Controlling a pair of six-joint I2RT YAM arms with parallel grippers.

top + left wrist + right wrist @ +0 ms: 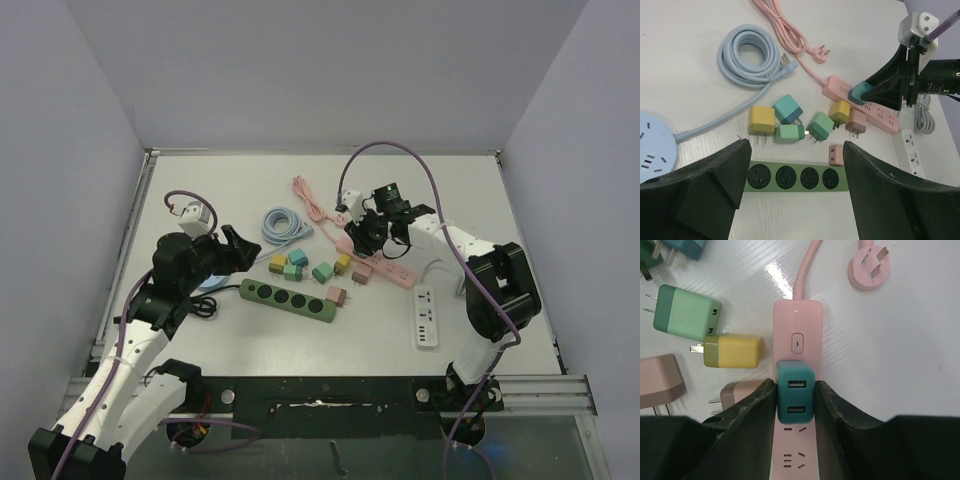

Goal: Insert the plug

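My right gripper should move down next to release the teal plug (pixel 795 392) on the side of the pink power strip beside its switch, because the plug lines up with it.
A teal plug (pixel 795 392) with two USB ports sits clamped between the fingers of my right gripper (pixel 795 385), which is shut on it. The plug is held just over the face of the pink power strip (pixel 797 325), just below its switch; its prongs are hidden. From the left wrist view, the same plug (pixel 858 93) shows at the strip's (pixel 880 112) cable end. My left gripper (pixel 796 150) hangs open above the green four-socket strip (pixel 790 176), holding nothing. From above, the right gripper (pixel 362 238) is at centre and the left gripper (pixel 240 250) is at left.
Several loose chargers lie between the strips, among them a yellow one (pixel 762 120), a mint one (pixel 788 133) and a pink one (pixel 835 154). A coiled blue cable (pixel 747 57), a round blue strip (pixel 655 145) and a white strip (pixel 427 318) lie around.
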